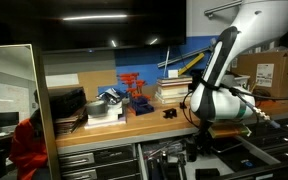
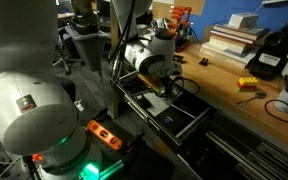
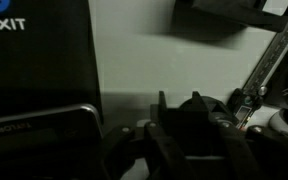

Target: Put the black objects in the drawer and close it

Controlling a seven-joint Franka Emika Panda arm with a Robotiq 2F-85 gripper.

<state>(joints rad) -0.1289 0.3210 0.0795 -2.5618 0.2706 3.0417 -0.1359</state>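
The chunky black object needs to go down toward the FIXIT case in the drawer, and my gripper should release it there, because the drawer's pale bottom [image 3: 145,84] is empty beside that case.
In the wrist view my gripper [image 3: 189,130] is shut on a chunky black object [image 3: 189,112], which sits between the dark fingers [image 3: 134,145] above the pale floor of the open drawer [image 3: 134,60]. In both exterior views the arm reaches down in front of the bench, with the gripper [image 2: 165,88] over the pulled-out drawer [image 2: 184,118]. In an exterior view, another small black object [image 1: 170,113] lies on the wooden bench top, near the gripper [image 1: 196,122]. The held piece is hidden by the hand in both exterior views.
A black case marked FIXIT [image 3: 34,55] fills the drawer's left side. Metal tools [image 3: 264,70] lie to the right. On the bench stand a red rack [image 1: 134,85] and stacked books [image 1: 174,90]. More drawers [image 1: 94,158] stand below the bench.
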